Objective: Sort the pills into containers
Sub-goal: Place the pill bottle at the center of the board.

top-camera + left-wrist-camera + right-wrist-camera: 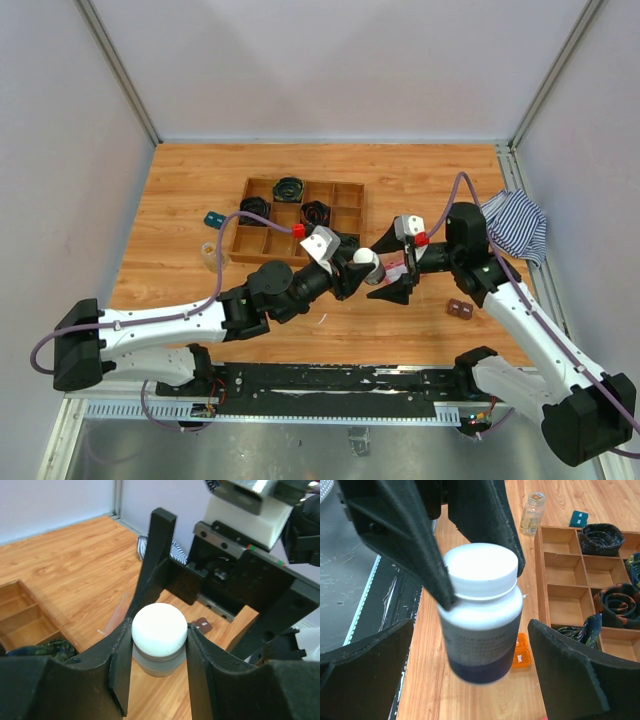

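Note:
My left gripper will move toward the left in the top view and down, to the bare tabletop by the clear vial, where the bottle has room.
My left gripper is shut on the white cap of the small dark bottle and holds it above the table at the centre. In the left wrist view the jaws pinch the cap from both sides, with the bottle hanging below. My right gripper is wide open, its fingers either side of the bottle without touching it. The clear vial stands upright left of the tray; it also shows in the top view. A flat pink translucent box lies under the grippers.
The wooden compartment tray with black coils sits behind the grippers. A small orange block lies on the table under the bottle. A teal piece, a small brown piece and a striped cloth lie around.

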Motion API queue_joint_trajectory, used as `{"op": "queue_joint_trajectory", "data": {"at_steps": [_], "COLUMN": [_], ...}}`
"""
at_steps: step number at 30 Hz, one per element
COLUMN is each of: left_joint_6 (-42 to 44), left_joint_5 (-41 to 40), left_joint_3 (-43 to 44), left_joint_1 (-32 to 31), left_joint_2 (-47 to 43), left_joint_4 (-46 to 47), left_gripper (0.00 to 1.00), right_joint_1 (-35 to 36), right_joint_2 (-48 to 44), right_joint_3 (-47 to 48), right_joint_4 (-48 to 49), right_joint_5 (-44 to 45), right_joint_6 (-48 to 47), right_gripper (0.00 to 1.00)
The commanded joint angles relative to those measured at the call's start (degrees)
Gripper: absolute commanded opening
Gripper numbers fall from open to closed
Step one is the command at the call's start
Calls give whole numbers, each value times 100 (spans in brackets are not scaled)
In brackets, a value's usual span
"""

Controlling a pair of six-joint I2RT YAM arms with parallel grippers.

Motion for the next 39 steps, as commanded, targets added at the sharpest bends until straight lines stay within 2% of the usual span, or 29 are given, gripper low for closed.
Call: {"op": "queue_joint_trajectory", "data": {"at_steps": [1, 5, 9, 12, 19, 26, 30, 31, 32, 33, 35, 37, 39], "left_joint_6": [-199, -456, -1165, -1807, -2948, -3473, -3481, -3470, -3474, -3421, -3356, -3282, -3177], "left_joint_5": [-330, -1268, -2021, -2120, -2209, -2729, -2766, -2788, -2836, -2815, -2747, -2621, -2381], "left_joint_3": [-298, -752, -1091, -1426, -2114, -2089, -2115, -2118, -2082, -2031, -1909, -1738, -1551], "left_joint_1": [135, 237, 752, 1362, 2372, 2994, 3214, 3239, 3243, 3244, 3244, 3244, 3244], "left_joint_2": [-307, -714, -1224, -1534, -2018, -1826, -1717, -1662, -1601, -1541, -1508, -1608, -1782], "left_joint_4": [-217, -705, -1886, -2554, -3389, -4148, -4139, -4128, -4155, -4181, -4260, -4360, -4443], "left_gripper": [0, 0, 0, 0, 0, 0, 1, 5, 18, 35, 65, 80, 87], "right_joint_1": [-38, -58, -281, -496, -868, -961, -1038, -1068, -1104, -1140, -1215, -1313, -1435], "right_joint_2": [56, 29, -29, -21, 21, 260, 343, 347, 348, 349, 352, 377, 404], "right_joint_3": [184, 364, 411, 439, 359, 431, 474, 483, 485, 491, 503, 510, 510], "right_joint_4": [-129, -570, -704, -686, -382, -421, -494, -496, -496, -496, -491, -488, -445], "right_joint_5": [-135, -13, 62, 107, 507, 713, 697, 707, 705, 698, 699, 718, 701], "right_joint_6": [24, -351, -445, -362, -24, 76, 54, 62, 70, 70, 100, 155, 265], "right_gripper": [98, 98, 98, 98, 98, 98, 98, 98, 98, 98, 98, 98, 98]}}
